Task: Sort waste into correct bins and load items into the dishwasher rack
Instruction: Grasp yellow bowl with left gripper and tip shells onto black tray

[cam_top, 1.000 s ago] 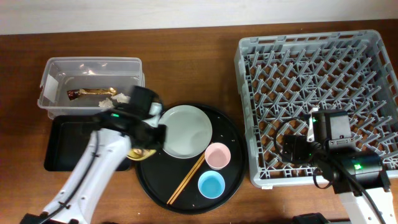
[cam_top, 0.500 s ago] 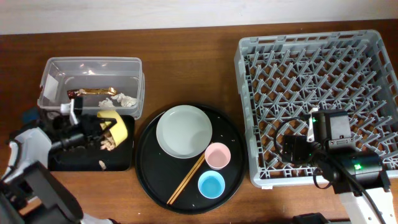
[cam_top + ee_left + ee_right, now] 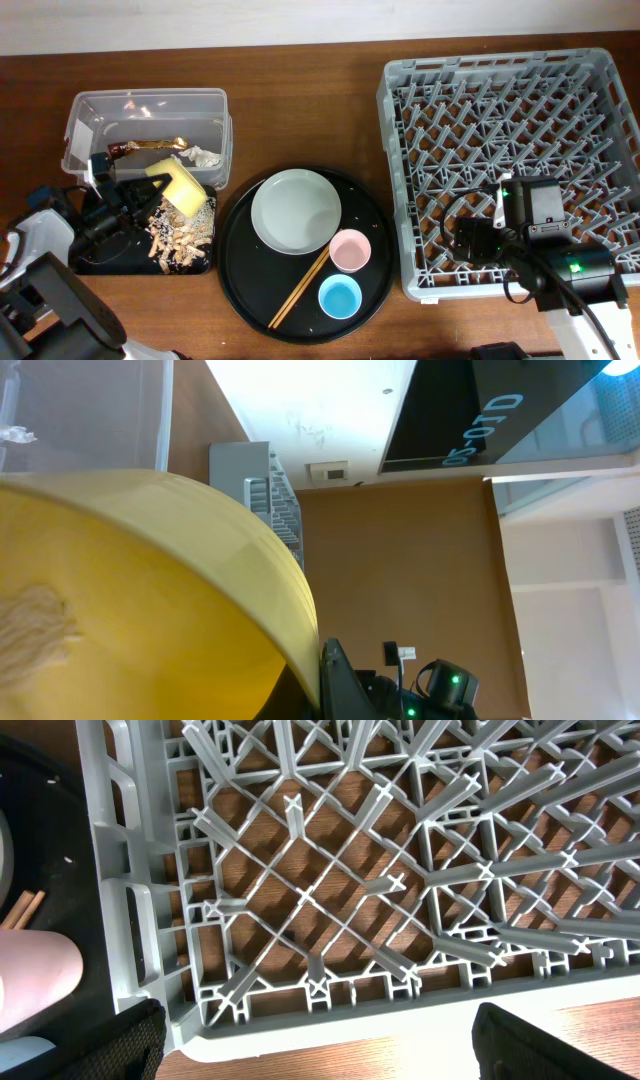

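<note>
The robot should next carry the bowl [image 3: 178,185] to the right in the overhead view with its left gripper and come down over the grey-green plate [image 3: 296,210] to release it, as the plate is empty.
My left gripper [image 3: 150,193] is shut on the rim of the small yellow bowl [image 3: 178,185], tipped on its side over the shallow black tray [image 3: 100,255]. Tan food scraps [image 3: 180,240] lie spilled in that tray. In the left wrist view the bowl [image 3: 130,590] fills the lower left. The clear tub [image 3: 145,135] holds the brown-and-gold wrapper [image 3: 150,147] and white tissue [image 3: 203,156]. The grey-green plate [image 3: 296,210], pink cup [image 3: 350,250], blue cup [image 3: 339,297] and chopsticks [image 3: 300,288] sit on the round black tray [image 3: 375,215]. My right gripper [image 3: 315,1040] is open over the front left corner of the grey rack [image 3: 500,150].
The rack's front wall and pegs [image 3: 350,900] lie under the right gripper. The pink cup [image 3: 35,985] and chopstick ends [image 3: 20,908] show at the left edge of the right wrist view. Bare wooden table lies between the tub and the rack.
The left gripper has tipped the yellow bowl further over the shallow black tray, and many more food scraps now lie in the tray. The right arm has not moved.
</note>
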Robot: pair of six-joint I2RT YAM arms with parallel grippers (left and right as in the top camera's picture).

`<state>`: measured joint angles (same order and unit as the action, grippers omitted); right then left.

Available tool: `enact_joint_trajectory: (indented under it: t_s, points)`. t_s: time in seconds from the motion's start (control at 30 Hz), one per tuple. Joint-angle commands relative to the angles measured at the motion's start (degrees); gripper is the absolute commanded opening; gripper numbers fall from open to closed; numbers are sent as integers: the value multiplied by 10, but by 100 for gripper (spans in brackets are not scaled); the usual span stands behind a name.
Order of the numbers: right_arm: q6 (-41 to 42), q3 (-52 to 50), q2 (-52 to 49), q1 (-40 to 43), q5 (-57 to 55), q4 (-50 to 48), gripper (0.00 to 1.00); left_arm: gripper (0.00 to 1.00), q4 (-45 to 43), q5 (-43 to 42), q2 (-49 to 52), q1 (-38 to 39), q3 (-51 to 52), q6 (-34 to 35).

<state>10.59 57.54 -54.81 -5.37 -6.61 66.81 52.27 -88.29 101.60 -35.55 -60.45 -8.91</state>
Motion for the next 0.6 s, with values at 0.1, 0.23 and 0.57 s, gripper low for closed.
enact_joint_trajectory:
  t_s: [0.1, 0.23, 0.57]
  points:
    - [7, 10, 3, -2, -5, -1, 99, 0, 0, -19, 3, -4, 5, 5]
    - [7, 10, 3, -2, -5, -1, 99, 0, 0, -19, 3, -4, 5, 5]
    - [7, 10, 3, -2, -5, -1, 99, 0, -19, 28, 3, -4, 5, 5]
